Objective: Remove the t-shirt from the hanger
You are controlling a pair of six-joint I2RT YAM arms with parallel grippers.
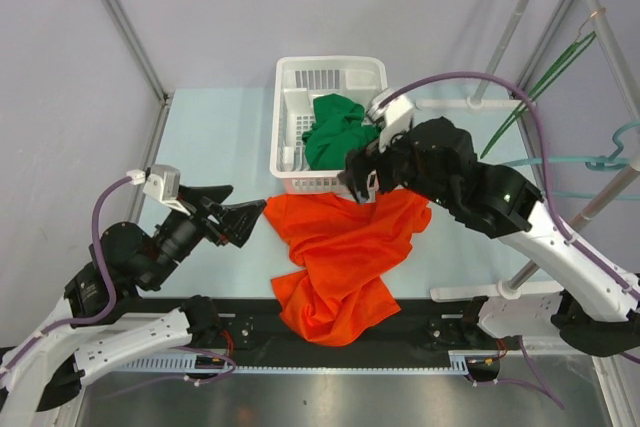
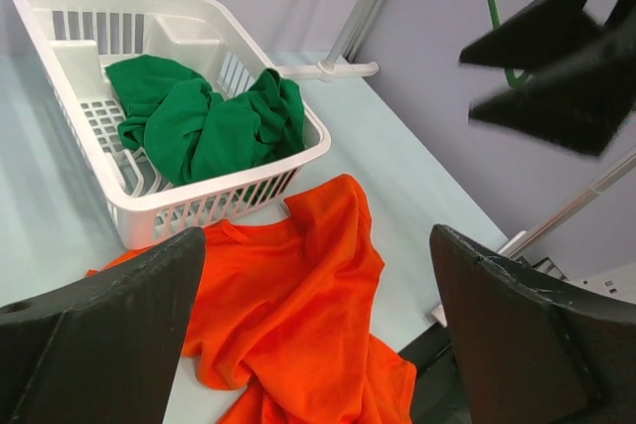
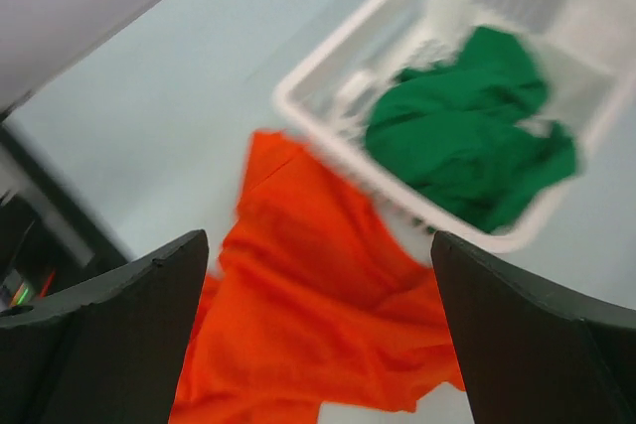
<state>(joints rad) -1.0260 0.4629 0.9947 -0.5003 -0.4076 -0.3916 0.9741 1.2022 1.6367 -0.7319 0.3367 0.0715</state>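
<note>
My right gripper lowers and moves back onto the raised fold next, since that fold lies mid-shirt (image 1: 346, 250) (image 3: 290, 303).
An orange t-shirt (image 1: 340, 257) lies crumpled on the pale table, in front of the basket and reaching the table's near edge. No hanger shows in it. It also shows in the left wrist view (image 2: 298, 315) and the right wrist view (image 3: 328, 325). My left gripper (image 1: 245, 219) is open and empty, just left of the shirt; its jaws stand wide apart in its wrist view (image 2: 318, 325). My right gripper (image 1: 360, 185) is open and empty, above the shirt's far edge by the basket's front wall (image 3: 318, 335). A green hanger (image 1: 545, 77) and a teal hanger (image 1: 610, 157) hang on the rack at the right.
A white slatted basket (image 1: 292, 77) holding a bunched green garment (image 1: 335, 127) stands at the back centre. The clothes rack's metal poles (image 1: 520, 17) rise at the right. A black rail (image 1: 400, 332) runs along the table's near edge. Grey walls enclose the table.
</note>
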